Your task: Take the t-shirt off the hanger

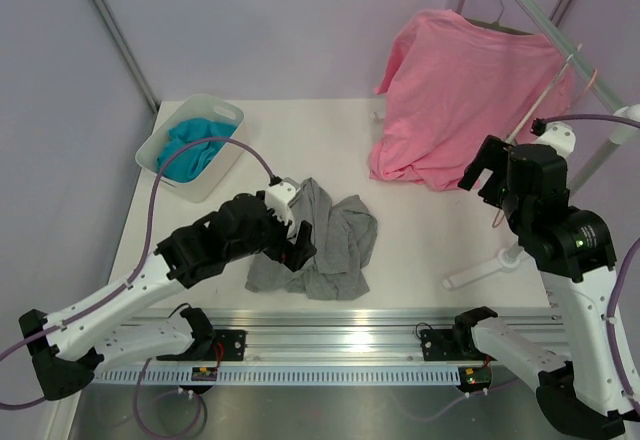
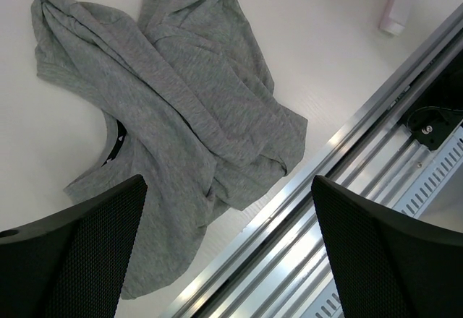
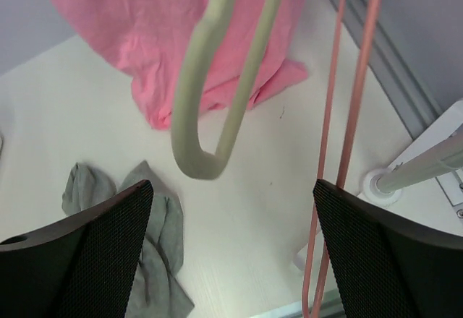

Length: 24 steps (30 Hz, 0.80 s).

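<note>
I will next lower my left gripper to the grey t-shirt's bunched middle (image 1: 331,244) (image 2: 194,121), to the right in the top view, where folds give me cloth to pinch.
The grey t-shirt (image 1: 325,235) lies crumpled on the white table near its front edge, free of any hanger; it fills the left wrist view (image 2: 181,108) and shows low in the right wrist view (image 3: 163,274). My left gripper (image 1: 298,248) hovers over the shirt's near edge, open and empty (image 2: 228,260). The cream hanger (image 3: 206,108) hangs bare in front of my right gripper (image 3: 231,260), its curved end above and beyond the jaws, not touched. My right gripper (image 1: 482,172) is open and empty, raised beside the rack. In the top view the cream hanger is a thin pale rod reaching down from the rack towards my right gripper.
A pink t-shirt (image 1: 470,90) hangs on the rack at the back right. Thin pink wire hangers (image 3: 347,115) hang just right of the cream one. The rack's pole base (image 3: 380,184) stands on the table. A white basket (image 1: 225,112) with a teal cloth (image 1: 190,150) sits back left. The metal rail (image 2: 347,188) runs along the front edge.
</note>
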Motion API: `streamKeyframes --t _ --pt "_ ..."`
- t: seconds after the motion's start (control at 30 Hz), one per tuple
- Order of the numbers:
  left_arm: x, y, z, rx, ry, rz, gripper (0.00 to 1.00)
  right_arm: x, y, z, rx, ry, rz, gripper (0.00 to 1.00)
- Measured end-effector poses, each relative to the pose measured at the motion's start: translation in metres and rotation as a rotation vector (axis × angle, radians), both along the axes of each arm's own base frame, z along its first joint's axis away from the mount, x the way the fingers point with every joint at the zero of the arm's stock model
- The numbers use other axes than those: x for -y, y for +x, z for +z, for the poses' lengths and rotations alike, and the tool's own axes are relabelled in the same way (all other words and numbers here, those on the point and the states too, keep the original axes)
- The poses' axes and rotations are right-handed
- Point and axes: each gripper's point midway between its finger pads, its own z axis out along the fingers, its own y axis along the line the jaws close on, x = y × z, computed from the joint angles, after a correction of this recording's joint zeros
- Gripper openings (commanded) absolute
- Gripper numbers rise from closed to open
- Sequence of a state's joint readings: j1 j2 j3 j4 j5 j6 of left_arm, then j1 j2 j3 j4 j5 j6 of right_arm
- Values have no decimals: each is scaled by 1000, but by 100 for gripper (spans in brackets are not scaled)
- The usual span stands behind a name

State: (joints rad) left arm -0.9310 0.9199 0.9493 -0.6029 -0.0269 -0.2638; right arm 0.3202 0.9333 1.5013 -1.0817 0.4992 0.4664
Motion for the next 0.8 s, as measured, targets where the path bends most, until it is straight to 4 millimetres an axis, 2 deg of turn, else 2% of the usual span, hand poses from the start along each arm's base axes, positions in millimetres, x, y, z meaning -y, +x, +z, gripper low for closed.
streamKeyframes --t 0.13,0.3,0.4,0.47,0.6,0.8 --pt "2 2 -9 -25 24 6 99 -17 -1 -25 -76 10 101 100" --pt "3 5 -33 -84 101 24 99 -30 -11 -46 -117 31 193 99" --pt "4 8 -43 -103 126 41 99 -43 -26 -48 -86 69 294 100" --pt "9 11 -52 -122 143 44 99 -59 -37 -41 -47 113 400 100" --pt "19 18 -89 -194 226 58 99 -79 -46 -28 26 164 528 100" --pt "26 26 -147 -279 360 74 99 -104 -61 -49 37 231 684 99"
